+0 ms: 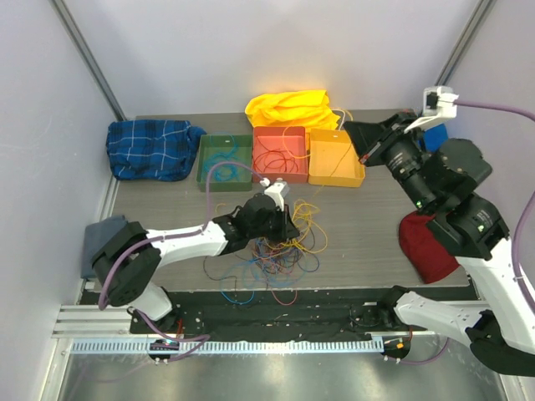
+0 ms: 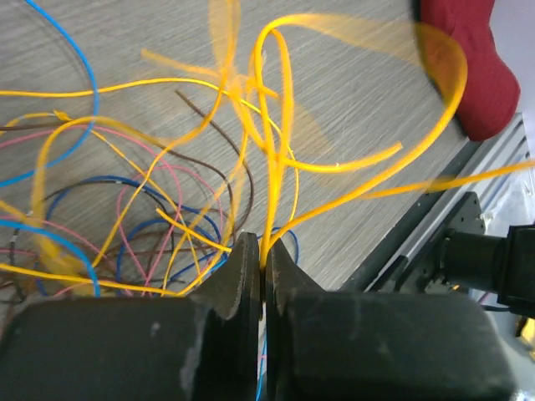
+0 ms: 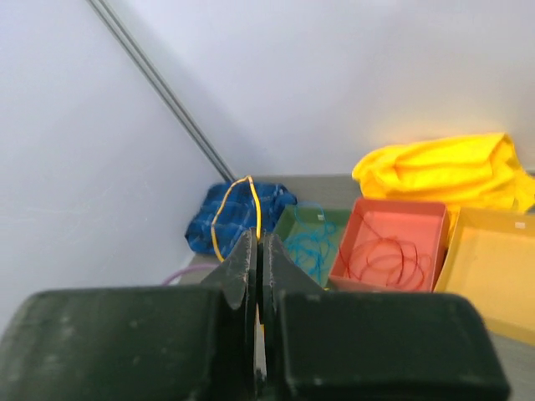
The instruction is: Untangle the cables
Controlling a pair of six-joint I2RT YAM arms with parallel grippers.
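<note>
The robot's right gripper will next move outward and down over the yellow box [image 3: 491, 274] and let go of the yellow cable [image 3: 219, 213], because red cable lies in the red box, matching its colour.
The cables [image 1: 280, 255] lie in a loose tangle of orange, yellow, blue, red and purple strands at the table's front middle. My left gripper [image 1: 286, 227] sits over the tangle. In the left wrist view it [image 2: 263, 251] is shut on a yellow-orange cable [image 2: 280, 125] that loops upward. Blue [image 2: 79, 63] and pink [image 2: 142, 196] strands lie beneath. My right gripper [image 1: 355, 138] is raised at the back right by the yellow box. In its wrist view it [image 3: 259, 240] is shut on a thin yellow cable [image 3: 219, 213] that loops out from the fingertips.
Three boxes stand in a row at the back: green [image 1: 206, 167] with a blue cable, red [image 1: 257, 154] with a red cable, yellow [image 1: 334, 159]. A blue plaid cloth [image 1: 155, 149], a yellow cloth [image 1: 292, 109], a red cloth [image 1: 426, 246] and a grey cloth [image 1: 104, 234] lie around.
</note>
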